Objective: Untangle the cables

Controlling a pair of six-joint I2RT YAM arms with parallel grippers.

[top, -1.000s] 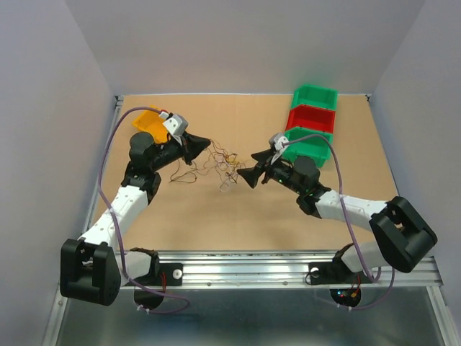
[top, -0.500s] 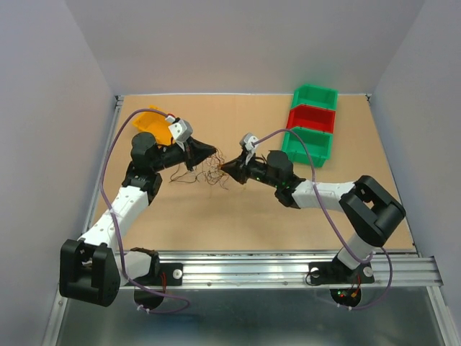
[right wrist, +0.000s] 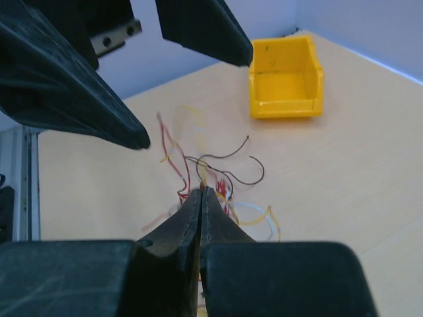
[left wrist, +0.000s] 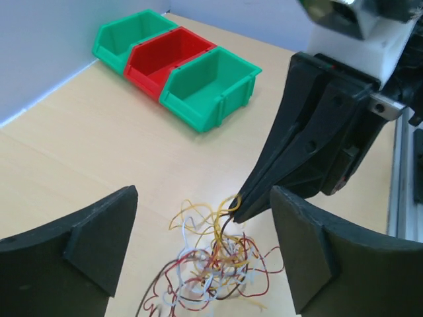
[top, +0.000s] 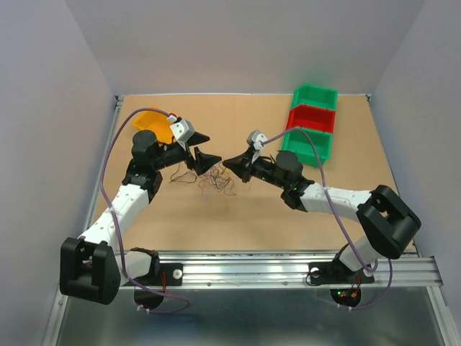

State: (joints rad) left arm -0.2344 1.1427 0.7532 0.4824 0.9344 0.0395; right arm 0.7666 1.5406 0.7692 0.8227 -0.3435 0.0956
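Note:
My left gripper next lowers and closes on the clump's near end (top: 214, 186) (left wrist: 192, 295) below its open fingers, as my right gripper pinches the clump's top cables.
The cables (top: 216, 182) are a small clump of hair-thin yellow, red, dark and whitish wires on the tan table, between my two grippers. My right gripper (top: 227, 162) is shut, and its tip (left wrist: 239, 211) pinches a yellow and a dark strand at the top of the clump (left wrist: 213, 264). In the right wrist view the shut gripper (right wrist: 201, 190) has wires (right wrist: 221, 168) fanning out beyond it. My left gripper (top: 204, 149) stands open just left of the clump. Nothing lies between its wide fingers (left wrist: 92, 238), which hang above the wires.
A row of green, red and green bins (top: 311, 124) stands at the back right of the table. A yellow bin (top: 150, 121) sits at the back left, behind the left arm. Thick purple cables run along both arms.
The left gripper has opened and let go of the wires. The right gripper swung in from the right, shut on strands of the clump and now holds them.

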